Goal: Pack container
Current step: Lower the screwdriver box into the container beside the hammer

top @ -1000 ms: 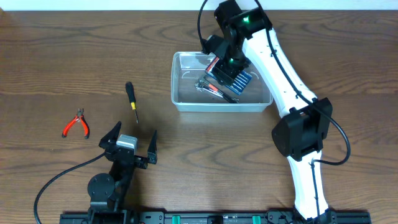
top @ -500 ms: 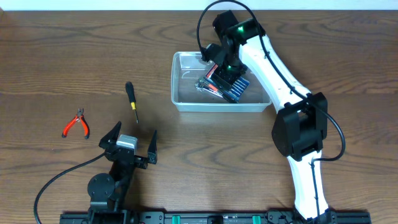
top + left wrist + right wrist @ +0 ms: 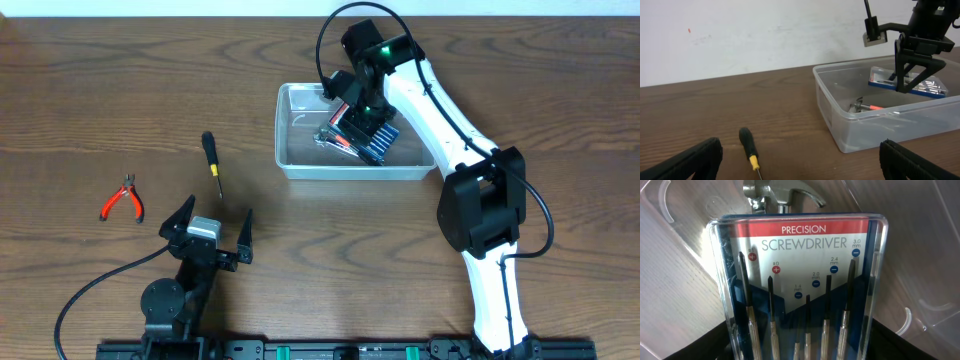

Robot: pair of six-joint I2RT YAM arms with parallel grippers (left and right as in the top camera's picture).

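My right gripper should next go down and to the right in the overhead view, to the bare bottom of the container, because the metal tool (image 3: 782, 195) is under the screwdriver set.
The clear plastic container (image 3: 300, 168) stands at the table's middle back and also shows in the left wrist view (image 3: 840, 117). My right gripper (image 3: 365, 122) is inside it, shut on a boxed precision screwdriver set (image 3: 375, 138), held tilted over a metal tool with a red handle (image 3: 335, 142). The right wrist view shows the set (image 3: 805, 275) between my fingers (image 3: 797, 342), with the metal tool (image 3: 782, 195) beyond it. My left gripper (image 3: 212, 228) is open and empty near the front edge, its fingers (image 3: 800, 160) apart.
A black screwdriver with a yellow collar (image 3: 211, 158) lies left of the container, in front of my left gripper (image 3: 750, 150). Red-handled pliers (image 3: 122, 198) lie at the far left. A pale wall stands behind the table.
My right gripper moved a little left and lower into the container with the screwdriver set, then held still. The left arm has not moved.
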